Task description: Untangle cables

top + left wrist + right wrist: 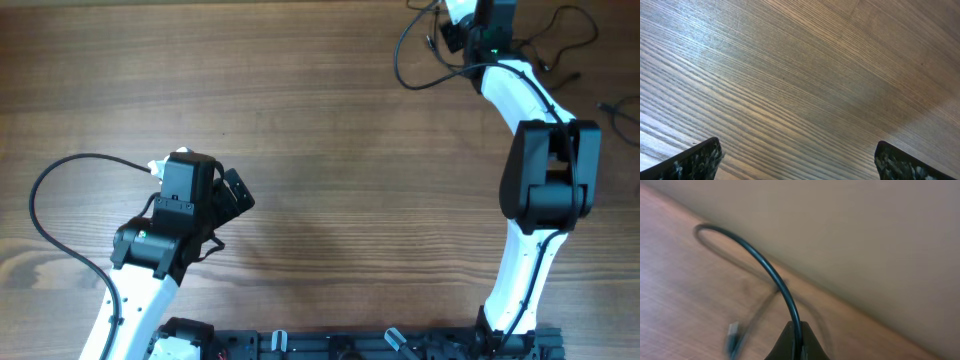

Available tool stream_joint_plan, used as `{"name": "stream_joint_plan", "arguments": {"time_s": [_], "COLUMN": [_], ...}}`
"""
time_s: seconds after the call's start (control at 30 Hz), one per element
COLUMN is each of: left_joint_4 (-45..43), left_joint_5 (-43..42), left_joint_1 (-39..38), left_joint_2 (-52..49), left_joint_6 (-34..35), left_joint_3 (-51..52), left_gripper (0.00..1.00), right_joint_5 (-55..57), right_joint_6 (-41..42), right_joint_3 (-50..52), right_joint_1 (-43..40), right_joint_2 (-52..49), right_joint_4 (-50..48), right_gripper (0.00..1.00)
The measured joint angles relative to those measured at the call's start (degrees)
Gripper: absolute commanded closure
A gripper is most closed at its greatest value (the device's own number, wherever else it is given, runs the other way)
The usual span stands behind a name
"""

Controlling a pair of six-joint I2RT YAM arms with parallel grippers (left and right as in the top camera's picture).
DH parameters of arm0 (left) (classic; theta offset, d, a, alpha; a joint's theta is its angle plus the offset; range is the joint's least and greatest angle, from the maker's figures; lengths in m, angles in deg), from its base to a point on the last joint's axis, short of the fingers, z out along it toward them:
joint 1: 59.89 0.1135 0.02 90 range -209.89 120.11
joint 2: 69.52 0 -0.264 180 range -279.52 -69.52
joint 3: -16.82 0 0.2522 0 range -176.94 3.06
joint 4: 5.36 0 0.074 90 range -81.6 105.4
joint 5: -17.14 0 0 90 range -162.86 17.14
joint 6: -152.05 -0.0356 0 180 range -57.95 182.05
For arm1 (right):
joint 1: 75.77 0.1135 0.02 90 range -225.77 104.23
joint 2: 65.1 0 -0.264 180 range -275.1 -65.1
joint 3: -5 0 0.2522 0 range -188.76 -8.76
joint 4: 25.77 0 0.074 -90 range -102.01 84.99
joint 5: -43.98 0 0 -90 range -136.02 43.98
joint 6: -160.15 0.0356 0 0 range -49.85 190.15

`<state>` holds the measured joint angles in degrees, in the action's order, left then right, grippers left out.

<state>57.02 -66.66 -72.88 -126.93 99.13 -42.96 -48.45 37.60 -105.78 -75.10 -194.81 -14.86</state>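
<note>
My right gripper moves to the left in the overhead view next, over bare wood by the table's far edge, and releases the cable, since other cable curls nearby.
Thin black cables curl in loose loops at the table's far right edge, around my right gripper. In the right wrist view the right gripper is shut on one black cable, which arcs up and left above the table. A small plug lies blurred on the wood below it. More thin cable lies right of the right arm. My left gripper is open and empty over bare wood at the left; its two fingertips stand wide apart.
The left arm's own thicker black cable loops out at the far left. The table's far edge meets a beige wall just behind the right gripper. A dark rail runs along the front edge.
</note>
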Motion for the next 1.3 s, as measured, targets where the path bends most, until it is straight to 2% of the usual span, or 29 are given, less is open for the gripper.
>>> {"name": "stream_joint_plan", "arguments": {"time_s": [0.07, 0.3, 0.4, 0.47, 0.5, 0.53, 0.7, 0.8, 1.13, 1.3], "left_joint_4": [0.0, 0.0, 0.0, 0.0, 0.0, 0.0, 0.0, 0.0, 0.0, 0.0], "left_joint_5": [0.0, 0.0, 0.0, 0.0, 0.0, 0.0, 0.0, 0.0, 0.0, 0.0], "left_joint_1": [0.0, 0.0, 0.0, 0.0, 0.0, 0.0, 0.0, 0.0, 0.0, 0.0], "left_joint_2": [0.0, 0.0, 0.0, 0.0, 0.0, 0.0, 0.0, 0.0, 0.0, 0.0], "left_joint_6": [0.0, 0.0, 0.0, 0.0, 0.0, 0.0, 0.0, 0.0, 0.0, 0.0], "left_joint_3": [0.0, 0.0, 0.0, 0.0, 0.0, 0.0, 0.0, 0.0, 0.0, 0.0], "left_gripper": [0.00, 0.00, 0.00, 0.00, 0.00, 0.00, 0.00, 0.00, 0.00, 0.00], "right_joint_5": [-4.7, -12.8, -13.6, -13.4, -12.2, -10.7, 0.9, 3.4, 2.4, 1.2], "right_joint_6": [0.2, 1.5, 1.6, 1.8, 1.9, 1.9, 1.9, 1.9, 1.9, 1.9], "right_joint_3": [0.0, 0.0, 0.0, 0.0, 0.0, 0.0, 0.0, 0.2, 0.1, 0.0], "right_joint_1": [0.2, 4.9, 8.2, 9.7, 10.4, 10.8, 10.3, 9.8, 9.6, 9.7], "right_joint_2": [-0.6, -0.8, -0.8, -0.8, -0.8, -0.8, -0.5, 2.9, 39.6, 50.7], "right_joint_4": [2.2, 1.8, 1.1, -0.4, -1.2, -1.5, -0.1, 2.9, 12.5, 16.0], "right_gripper": [0.89, 0.89, 0.77, 0.37, 0.13, 0.00, 0.00, 0.00, 0.00, 0.00]}}
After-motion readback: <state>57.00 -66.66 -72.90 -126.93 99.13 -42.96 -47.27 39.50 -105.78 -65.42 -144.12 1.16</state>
